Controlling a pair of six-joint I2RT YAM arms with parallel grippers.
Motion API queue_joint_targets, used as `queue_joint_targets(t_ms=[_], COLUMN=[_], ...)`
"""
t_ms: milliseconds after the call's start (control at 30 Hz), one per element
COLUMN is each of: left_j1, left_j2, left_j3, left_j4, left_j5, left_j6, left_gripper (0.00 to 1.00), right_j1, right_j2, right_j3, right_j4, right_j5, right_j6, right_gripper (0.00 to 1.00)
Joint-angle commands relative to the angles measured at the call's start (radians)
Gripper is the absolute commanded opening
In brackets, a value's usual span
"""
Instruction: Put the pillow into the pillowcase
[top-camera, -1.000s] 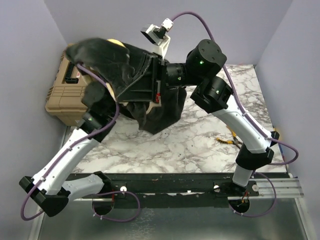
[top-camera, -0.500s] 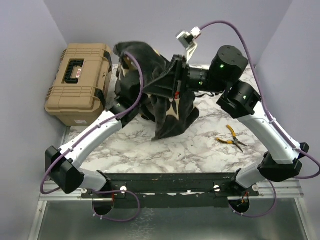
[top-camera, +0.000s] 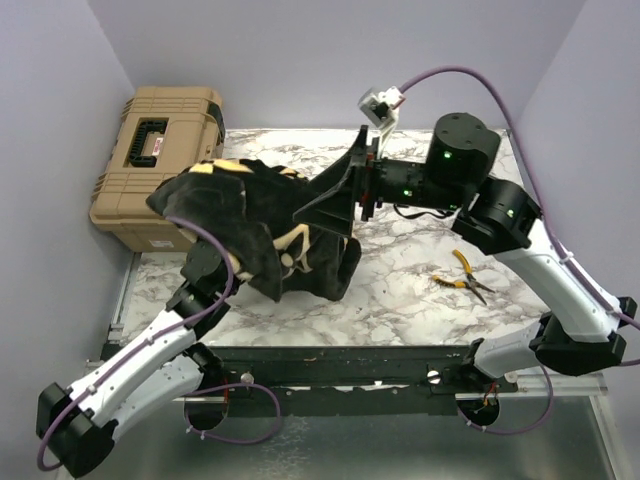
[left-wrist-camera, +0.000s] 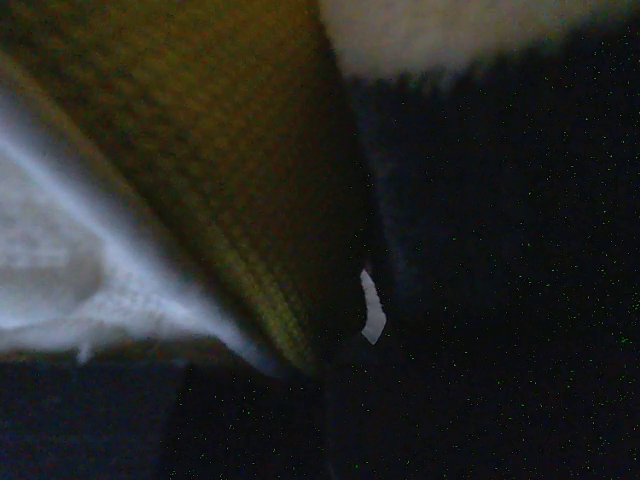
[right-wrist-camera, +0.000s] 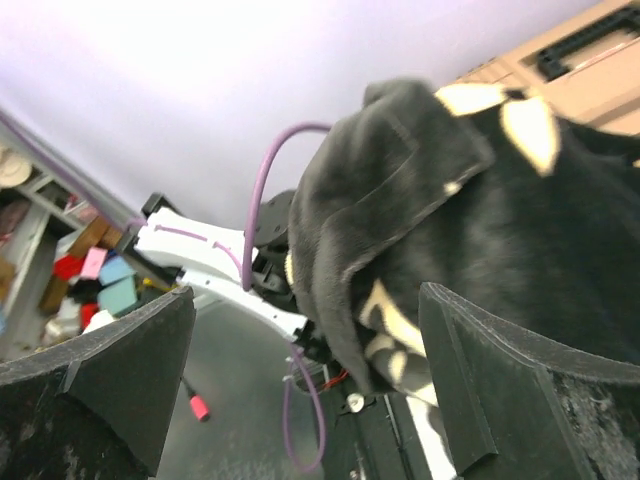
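Observation:
The bunched pillowcase's near tan flower is to the right of my left gripper in the top view, so I need to bring the yellow band (left-wrist-camera: 240, 190) down toward it and let go.
The black pillowcase (top-camera: 262, 225) with tan flower motifs lies bunched over the left part of the marble table (top-camera: 400, 295), draped over my left wrist. The left gripper's fingers are buried under it and show in no view. Up close in the left wrist view, cream-white and yellow patches of cloth show beside the black. My right gripper (top-camera: 338, 196) hovers at the bundle's right side, jaws spread wide. In the right wrist view the right gripper (right-wrist-camera: 305, 300) holds nothing, and the pillowcase (right-wrist-camera: 520, 240) hangs just beyond its fingers (right-wrist-camera: 490, 380).
A tan hard toolbox (top-camera: 160, 160) stands at the back left, close to the bundle. Yellow-handled pliers (top-camera: 462, 275) lie on the marble to the right, under the right arm. Lilac walls close in the back and both sides.
The right gripper has opened and let go of the pillowcase. The left arm has swung the bundle down, left and toward the near edge, and the fabric now sags lower.

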Motion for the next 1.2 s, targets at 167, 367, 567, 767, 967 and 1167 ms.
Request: queue_joint_targets(t_ms=[167, 367, 567, 767, 967, 1167], left_j1=[0.009, 0.009, 0.010, 0.009, 0.008, 0.008], left_j2=[-0.297, -0.258, 0.019, 0.452, 0.861, 0.918], left_j3=[-0.277, -0.267, -0.289, -0.138, 0.239, 0.287], left_j4=[-0.108, -0.314, -0.110, 0.171, 0.267, 0.265], left_j5=[-0.094, 0.012, 0.141, 0.270, 0.522, 0.434], left_j6=[-0.324, -0.433, -0.471, -0.451, -0.363, -0.374], left_gripper=[0.00, 0.00, 0.00, 0.00, 0.00, 0.00], right_j1=[-0.110, -0.354, -0.472, -0.506, -0.520, -0.527], right_j2=[-0.045, -0.147, -0.214, -0.263, -0.278, -0.284], right_j3=[-0.101, -0.528, -0.783, -0.803, -0.775, -0.770], right_j4=[-0.181, 0.016, 0.089, -0.018, -0.094, -0.120], right_j5=[0.246, -0.041, -0.109, 0.011, 0.089, 0.125], right_j6=[0.071, 0.245, 0.290, 0.203, 0.143, 0.123], right_gripper=[0.98, 0.98, 0.98, 0.99, 0.99, 1.00])
